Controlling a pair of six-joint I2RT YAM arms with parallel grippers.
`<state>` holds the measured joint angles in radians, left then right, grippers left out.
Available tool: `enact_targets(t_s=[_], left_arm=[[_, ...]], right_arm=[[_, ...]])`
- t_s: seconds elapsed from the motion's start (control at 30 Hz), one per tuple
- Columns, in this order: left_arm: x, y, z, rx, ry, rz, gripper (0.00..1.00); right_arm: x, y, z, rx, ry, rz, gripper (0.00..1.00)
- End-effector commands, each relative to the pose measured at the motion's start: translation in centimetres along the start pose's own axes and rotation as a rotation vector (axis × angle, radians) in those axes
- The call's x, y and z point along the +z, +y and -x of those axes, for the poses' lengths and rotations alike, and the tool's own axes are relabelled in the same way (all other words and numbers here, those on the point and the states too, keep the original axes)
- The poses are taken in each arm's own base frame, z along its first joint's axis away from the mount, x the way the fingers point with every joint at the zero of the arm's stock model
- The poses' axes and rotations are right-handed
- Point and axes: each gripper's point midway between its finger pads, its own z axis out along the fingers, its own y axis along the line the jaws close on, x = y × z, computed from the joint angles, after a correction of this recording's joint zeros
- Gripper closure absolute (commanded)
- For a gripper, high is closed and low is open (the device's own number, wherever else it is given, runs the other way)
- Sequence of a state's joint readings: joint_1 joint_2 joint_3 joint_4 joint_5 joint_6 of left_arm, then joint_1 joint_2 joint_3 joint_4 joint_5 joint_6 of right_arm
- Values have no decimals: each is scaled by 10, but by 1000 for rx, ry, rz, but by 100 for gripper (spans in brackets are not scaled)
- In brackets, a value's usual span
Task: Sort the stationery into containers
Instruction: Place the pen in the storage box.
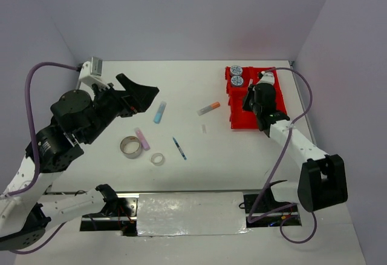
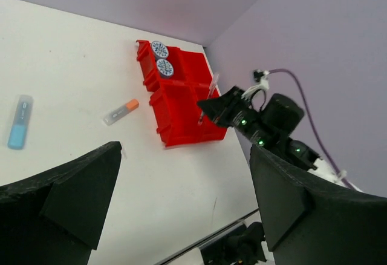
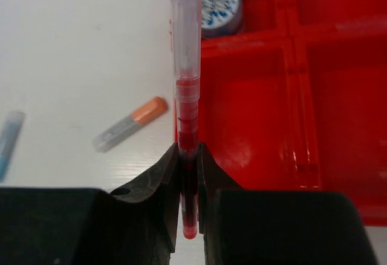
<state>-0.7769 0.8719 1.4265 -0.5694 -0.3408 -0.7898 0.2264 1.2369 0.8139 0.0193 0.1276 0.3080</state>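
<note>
My right gripper moves down into the tray's near section beside the orange-capped stick [image 1: 208,108] and opens next. That section stands empty below the red pen.
The red four-compartment tray [image 1: 242,121] [image 2: 181,104] [image 3: 254,107] lies at the right of the table. Two small pots with blue-patterned lids [image 1: 236,75] [image 2: 162,58] [image 3: 214,2] sit in its far-left compartment. My right gripper [image 1: 253,98] [image 3: 189,162] hangs over the tray's left side, shut on a red pen [image 3: 187,95] [image 2: 208,98] with a clear cap. My left gripper [image 1: 130,95] [image 2: 184,186] is raised over the table's left part, open and empty. On the table lie a blue stick [image 1: 159,112], an orange-capped stick [image 1: 208,108], a pink stick [image 1: 142,138], a blue pen [image 1: 179,148], a silver tape ring [image 1: 130,147] and a clear tape ring [image 1: 158,158].
A tiny pale piece [image 1: 204,129] lies near the orange-capped stick. Walls close the table at the back and both sides. A shiny plate [image 1: 190,213] lies between the arm bases at the near edge.
</note>
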Motion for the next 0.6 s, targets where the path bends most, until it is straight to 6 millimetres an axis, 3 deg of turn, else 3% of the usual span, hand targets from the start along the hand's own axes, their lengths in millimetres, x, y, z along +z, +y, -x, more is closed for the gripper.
enact_targets(t_s=[0.0,0.27,0.43,0.57], left_arm=[[-7,-12,23,-29,-33,6,1],[-19,-27,51,-2,-138,-76,1],[-10,-7,40,10,-131,-6,1],[-6,-5,33,20,-121,-19,1]], right_arm=[[15,-16,-5,20,33,-97,100],[62,-37,-31,14,137,-202,100],[78,-42,-36,40,161,-247,100],[85,-45,-47,60,206,-263,100]])
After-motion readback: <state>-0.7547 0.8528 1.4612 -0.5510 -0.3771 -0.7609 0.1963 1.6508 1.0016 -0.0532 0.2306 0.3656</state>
